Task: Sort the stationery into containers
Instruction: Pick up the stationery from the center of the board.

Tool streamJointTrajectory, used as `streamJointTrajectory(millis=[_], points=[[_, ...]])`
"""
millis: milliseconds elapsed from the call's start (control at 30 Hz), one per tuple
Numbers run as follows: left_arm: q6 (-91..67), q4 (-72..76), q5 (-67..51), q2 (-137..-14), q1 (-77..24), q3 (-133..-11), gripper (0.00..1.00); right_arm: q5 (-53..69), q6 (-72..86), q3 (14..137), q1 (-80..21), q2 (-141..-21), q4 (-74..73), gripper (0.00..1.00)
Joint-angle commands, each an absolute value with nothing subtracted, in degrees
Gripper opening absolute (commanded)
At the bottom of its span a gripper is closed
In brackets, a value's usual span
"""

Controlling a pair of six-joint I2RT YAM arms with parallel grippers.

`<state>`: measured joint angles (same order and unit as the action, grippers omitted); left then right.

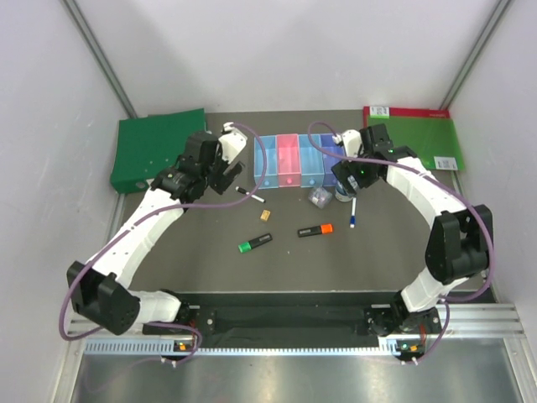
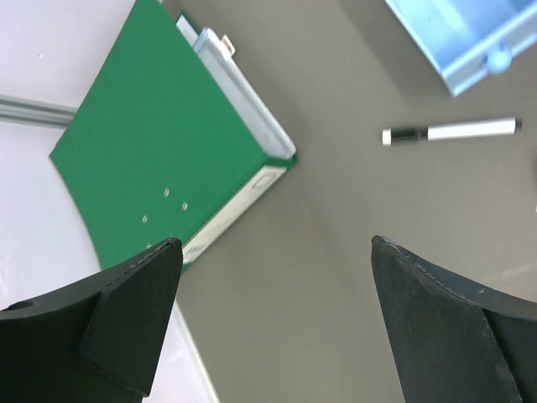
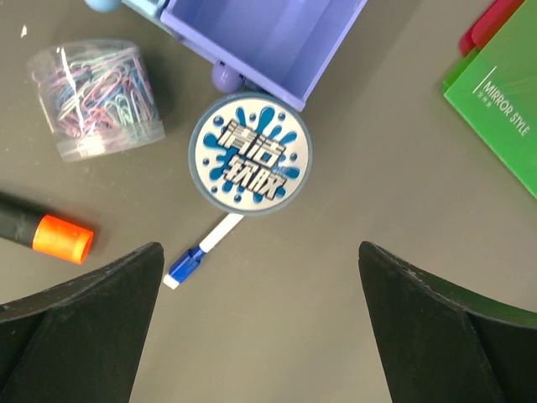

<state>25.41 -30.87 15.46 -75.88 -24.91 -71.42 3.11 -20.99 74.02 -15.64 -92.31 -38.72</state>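
The round tin point(image 3: 250, 154) is still below my fingers, so my right gripper will next go down toward the purple-blue tray, then close around the tin's sides.
The four joined trays point(image 1: 289, 164) stand at the back middle, light blue, pink, light blue and purple-blue. My left gripper point(image 1: 225, 176) is open and empty left of them; its wrist view point(image 2: 275, 248) shows bare table between the fingers, with the black-white marker point(image 2: 453, 132) and a light blue tray point(image 2: 470, 38) beyond. My right gripper point(image 1: 342, 175) is open and empty above the round tin point(image 3: 250, 154), by the purple-blue tray point(image 3: 268, 38). The clip box point(image 3: 96, 96), blue-white pen point(image 3: 201, 252) and orange-cap highlighter point(image 3: 50, 235) lie nearby. The tan block point(image 1: 265, 216) and green-cap highlighter point(image 1: 254, 243) lie mid-table.
A green folder point(image 1: 158, 149) lies at the back left, close beside my left gripper. A green red-edged board point(image 1: 415, 134) lies at the back right. White walls close in on both sides. The arm bases sit on the rail at the near edge.
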Motion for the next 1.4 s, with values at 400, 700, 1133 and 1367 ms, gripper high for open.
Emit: streamJointTrajectory(millis=[400, 700, 1133, 1367], points=[[28.21, -33.49, 15.12, -73.92, -25.05, -72.95, 0.99, 3.25, -20.30, 77.08, -16.61, -101.25, -29.88, 1.00], [28.65, -32.52, 15.03, -74.88, -25.05, -72.60, 0.99, 3.60, -19.60, 77.43, -16.87, -103.97, -27.86, 1.00], [28.39, -32.08, 14.94, -75.23, -24.96, -72.42, 0.99, 3.34, -18.81, 77.87, -18.19, -104.42, -26.89, 0.77], [28.48, -32.17, 15.12, -75.15, -25.05, -72.77, 0.99, 2.37, -18.98, 76.03, -18.46, -101.69, -27.51, 0.56]])
